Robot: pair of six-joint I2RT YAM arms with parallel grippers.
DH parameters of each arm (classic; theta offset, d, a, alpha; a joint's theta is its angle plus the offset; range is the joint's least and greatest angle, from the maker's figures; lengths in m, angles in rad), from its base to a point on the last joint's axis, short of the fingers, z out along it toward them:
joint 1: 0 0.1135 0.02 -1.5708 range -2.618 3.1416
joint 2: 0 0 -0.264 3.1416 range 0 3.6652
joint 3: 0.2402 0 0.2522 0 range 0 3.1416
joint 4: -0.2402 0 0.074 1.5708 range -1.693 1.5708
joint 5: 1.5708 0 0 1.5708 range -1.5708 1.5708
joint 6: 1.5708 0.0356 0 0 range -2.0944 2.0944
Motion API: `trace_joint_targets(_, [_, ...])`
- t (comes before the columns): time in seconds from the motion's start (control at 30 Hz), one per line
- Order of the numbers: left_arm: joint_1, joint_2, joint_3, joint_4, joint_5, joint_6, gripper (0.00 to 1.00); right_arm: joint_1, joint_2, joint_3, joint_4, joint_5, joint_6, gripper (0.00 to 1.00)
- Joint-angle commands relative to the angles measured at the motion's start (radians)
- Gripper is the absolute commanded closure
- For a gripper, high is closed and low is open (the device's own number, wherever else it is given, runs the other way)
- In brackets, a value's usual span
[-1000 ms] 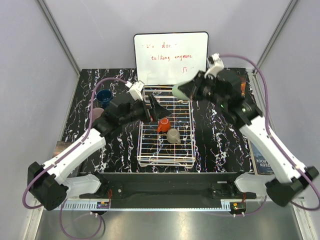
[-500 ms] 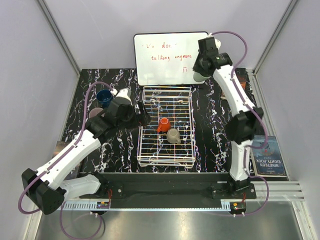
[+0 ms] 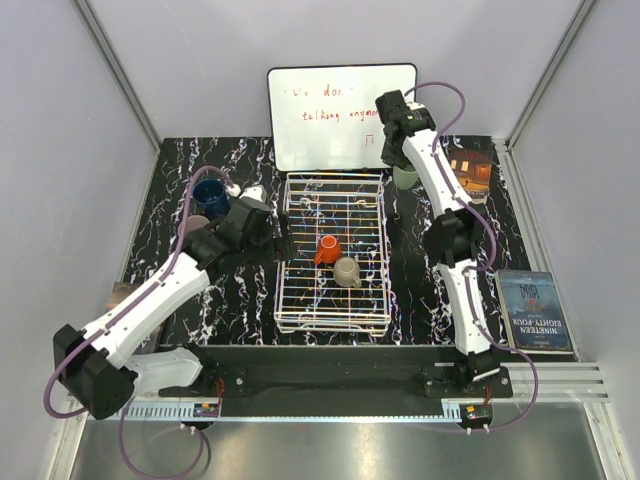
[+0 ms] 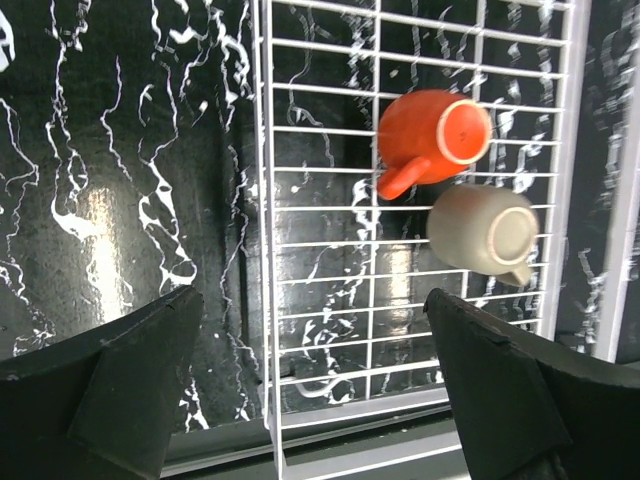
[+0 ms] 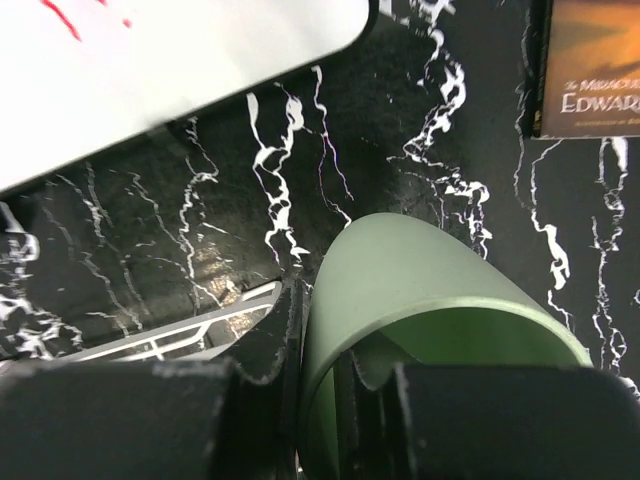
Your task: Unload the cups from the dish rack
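Observation:
The table is bare between the rack's far corner and the book, so my right gripper will lower the mint green mug onto it there next.
The white wire dish rack [image 3: 300,300] stands mid-table and holds the orange-red mug [image 3: 327,249] and the taupe mug [image 3: 346,271], both upside down. They also show in the left wrist view, orange-red [image 4: 435,135] and taupe [image 4: 480,230]. My right gripper [image 3: 402,165] is shut on the wall of the mint green mug [image 3: 406,178], one finger inside and one outside [image 5: 270,350], low over the table just right of the rack's far right corner. My left gripper [image 3: 284,244] is open and empty over the rack's left edge [image 4: 265,200]. The dark blue mug [image 3: 211,195] stands on the table at the left, and the pink-lilac mug [image 3: 194,222] is partly hidden by my left arm.
A whiteboard [image 3: 340,115] with red writing leans at the back behind the rack. A dark book [image 3: 470,170] lies at the back right, close to the mint mug. Another book [image 3: 535,310] lies at the right edge.
My right arm has swung from over the rack's far right corner out to the back right with the mint mug. My left gripper has drawn back to the rack's left edge.

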Motion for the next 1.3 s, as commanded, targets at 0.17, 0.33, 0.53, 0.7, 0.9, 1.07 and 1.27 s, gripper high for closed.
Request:
trace_joint_targets(0.17, [0.002,0.091,0.031,0.006,0.017,0.041,0.01,-0.039,0.125,0.095,0.008,-0.055,-0.005,1.00])
trace_joint_targets(0.33, [0.000,0.140,0.053,0.008,0.028,0.058,0.01,-0.059,0.185,0.158,0.025,-0.080,0.000,1.00])
trace_joint_targets(0.53, [0.002,0.196,0.085,0.008,0.028,0.076,0.01,-0.070,0.246,0.184,0.060,-0.121,0.010,1.00])
trace_joint_targets(0.7, [0.002,0.232,0.108,0.008,0.025,0.089,0.01,-0.071,0.243,0.123,0.117,-0.149,0.023,1.00])
trace_joint_targets(0.9, [0.003,0.236,0.105,0.008,0.029,0.089,0.01,-0.070,0.237,0.086,0.134,-0.152,0.021,0.85])
trace_joint_targets(1.07, [0.003,0.235,0.100,0.012,0.040,0.083,0.01,-0.068,0.179,0.023,0.141,-0.143,0.024,0.59])
trace_joint_targets(1.27, [0.003,0.213,0.088,0.052,0.086,0.081,0.01,-0.056,0.097,0.027,0.155,-0.169,0.024,0.50])
